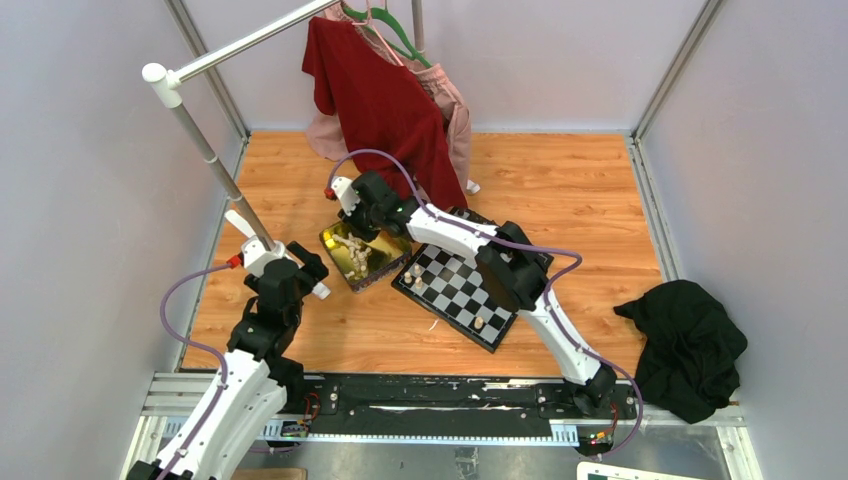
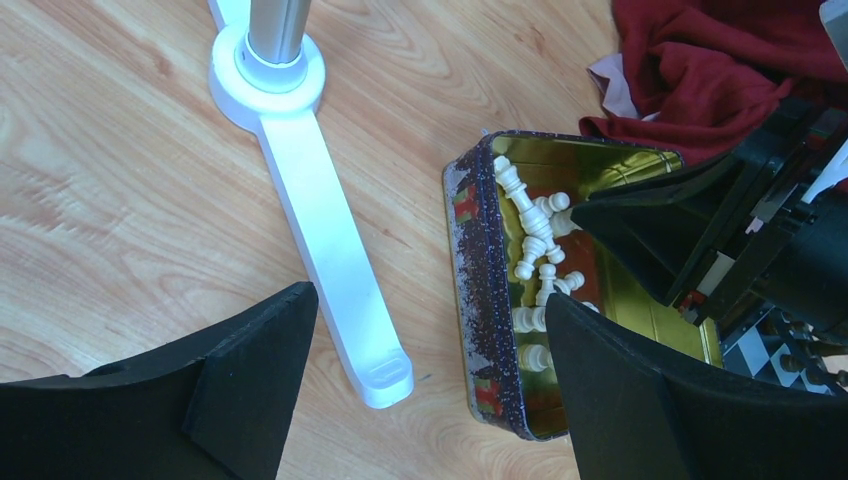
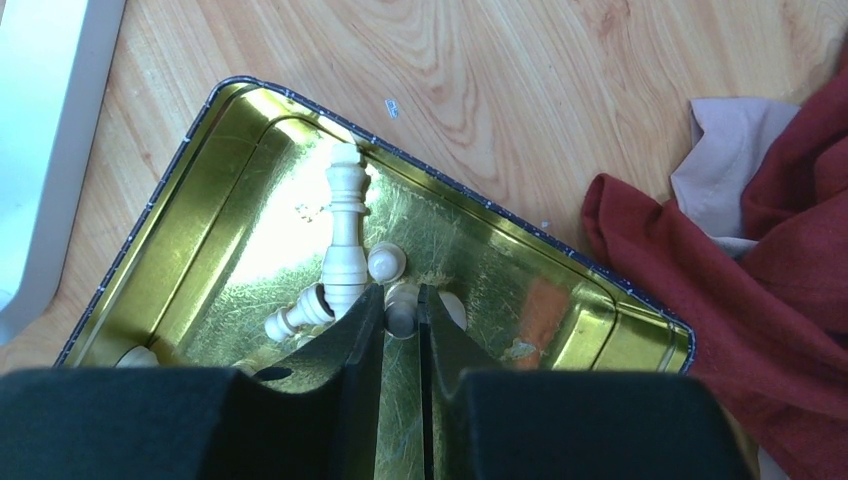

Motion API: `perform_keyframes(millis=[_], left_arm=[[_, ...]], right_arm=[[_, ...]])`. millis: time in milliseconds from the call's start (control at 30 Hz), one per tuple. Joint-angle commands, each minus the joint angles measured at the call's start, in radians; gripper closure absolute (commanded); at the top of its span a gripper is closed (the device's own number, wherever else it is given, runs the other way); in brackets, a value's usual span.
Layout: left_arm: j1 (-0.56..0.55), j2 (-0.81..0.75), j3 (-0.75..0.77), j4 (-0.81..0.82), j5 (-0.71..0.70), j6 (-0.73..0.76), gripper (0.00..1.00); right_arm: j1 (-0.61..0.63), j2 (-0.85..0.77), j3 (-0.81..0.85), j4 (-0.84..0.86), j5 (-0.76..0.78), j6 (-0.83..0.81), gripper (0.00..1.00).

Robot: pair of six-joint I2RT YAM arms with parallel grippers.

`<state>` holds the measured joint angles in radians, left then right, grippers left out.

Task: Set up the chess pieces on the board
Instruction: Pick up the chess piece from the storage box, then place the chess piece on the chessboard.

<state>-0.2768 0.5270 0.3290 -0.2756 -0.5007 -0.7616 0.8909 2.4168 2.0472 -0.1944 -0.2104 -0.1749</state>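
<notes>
My right gripper will next move up from the tin, then back and down, and let go of its piece on the board's edge square beside the cream pieces, because that square is empty.
The checkered board lies mid-table with a few cream pieces on it, one of them near its front corner. The gold tin sits just to its left and holds several cream chess pieces. My right gripper is down inside the tin, shut on a small cream piece, next to a lying king. My left gripper is open and empty. It hovers over the tin's left wall and the bare wood beside it.
A white clothes rack foot lies just left of the tin, and its pole rises above it. A red garment hangs behind the tin. A black cloth lies at the right front.
</notes>
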Motion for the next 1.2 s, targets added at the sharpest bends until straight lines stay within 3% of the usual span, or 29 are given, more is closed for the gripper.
perform_keyframes(millis=[0, 500, 1167], left_arm=[[-0.002, -0.014, 0.030, -0.005, -0.028, 0.014, 0.10], [-0.002, -0.079, 0.048, -0.080, -0.065, 0.019, 0.10], [-0.002, -0.114, 0.057, -0.117, -0.070, 0.032, 0.10]], right_arm=[[-0.007, -0.082, -0.021, -0.002, -0.011, -0.011, 1.00], [0.013, -0.249, -0.186, 0.044, 0.012, -0.019, 1.00], [0.125, -0.892, -0.918, 0.066, 0.269, 0.138, 1.00]])
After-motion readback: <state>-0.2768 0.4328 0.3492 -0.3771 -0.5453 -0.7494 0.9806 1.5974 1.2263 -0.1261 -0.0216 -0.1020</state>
